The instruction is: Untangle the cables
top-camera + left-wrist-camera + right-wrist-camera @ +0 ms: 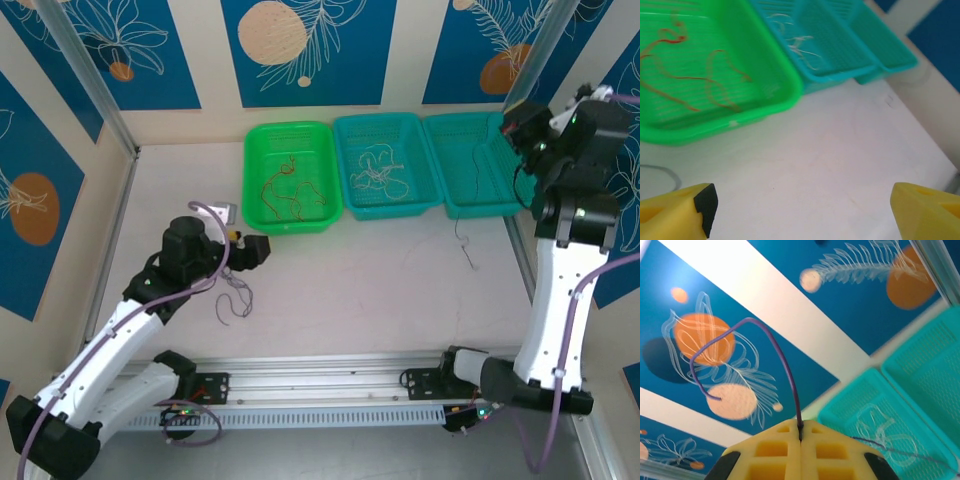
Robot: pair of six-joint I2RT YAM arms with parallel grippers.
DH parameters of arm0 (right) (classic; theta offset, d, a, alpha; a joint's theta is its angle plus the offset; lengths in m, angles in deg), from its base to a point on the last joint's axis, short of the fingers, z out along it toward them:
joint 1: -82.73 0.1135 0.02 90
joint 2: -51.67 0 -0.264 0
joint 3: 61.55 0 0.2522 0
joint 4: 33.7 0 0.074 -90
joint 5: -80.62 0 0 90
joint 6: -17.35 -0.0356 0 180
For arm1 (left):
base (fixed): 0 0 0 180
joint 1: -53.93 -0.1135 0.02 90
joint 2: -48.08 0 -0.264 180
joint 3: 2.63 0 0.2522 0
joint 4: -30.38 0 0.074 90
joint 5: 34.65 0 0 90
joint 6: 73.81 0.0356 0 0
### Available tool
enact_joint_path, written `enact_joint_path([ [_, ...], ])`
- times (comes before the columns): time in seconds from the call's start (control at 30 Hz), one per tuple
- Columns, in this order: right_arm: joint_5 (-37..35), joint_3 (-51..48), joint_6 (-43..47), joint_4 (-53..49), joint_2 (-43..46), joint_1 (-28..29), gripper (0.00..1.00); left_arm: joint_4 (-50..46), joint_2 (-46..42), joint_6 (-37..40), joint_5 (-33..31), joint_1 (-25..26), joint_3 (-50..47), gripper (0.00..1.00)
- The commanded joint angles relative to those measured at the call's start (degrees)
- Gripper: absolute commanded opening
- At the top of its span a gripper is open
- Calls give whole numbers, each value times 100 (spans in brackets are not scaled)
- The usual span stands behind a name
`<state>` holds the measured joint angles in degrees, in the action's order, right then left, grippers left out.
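Note:
My right gripper holds the cable, and the cable's tail still hangs past the basket's near rim, so my gripper should next move outward, then down over the otherwise empty teal basket (468, 165) (935, 367) to let go of the cable.
Reddish-brown cables (290, 188) (690, 75) lie in the green basket (262, 215) (775, 95). Pale beige cables (380, 170) (799, 45) lie in the middle teal basket (345, 205) (840, 75). A dark purple cable (236, 300) is curled on the table just in front of my left gripper (260, 250) (802, 212), which hovers open over bare table with nothing between its yellow fingers (680, 212). My right gripper (520, 125) (801, 429) is raised by the right teal basket (480, 200), shut on a thin purple cable (790, 370). A dark strand (465, 245) trails below it.
The three baskets stand in a row along the back wall. A metal rail (320, 385) runs along the near edge between the arm bases. Walls close in the table on the left and the right.

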<state>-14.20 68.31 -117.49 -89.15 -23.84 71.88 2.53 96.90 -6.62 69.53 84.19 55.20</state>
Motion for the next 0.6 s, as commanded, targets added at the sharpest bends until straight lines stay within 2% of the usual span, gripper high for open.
enact_joint_path([
  [0.0,-518,1209,355,-226,-742,126,0,337,-84,243,557,310,103,92],
  [0.17,-1161,3617,926,-309,-2229,350,0,190,-108,489,519,521,1,96],
  [0.23,-1385,4128,1165,6,-2682,372,0,132,-125,552,453,542,-51,97],
  [0.43,-1698,3941,1377,1093,-3059,246,0,148,-122,750,259,547,-158,99],
  [0.57,-1645,3536,1249,1078,-3189,171,0,389,-32,857,209,543,-232,100],
])
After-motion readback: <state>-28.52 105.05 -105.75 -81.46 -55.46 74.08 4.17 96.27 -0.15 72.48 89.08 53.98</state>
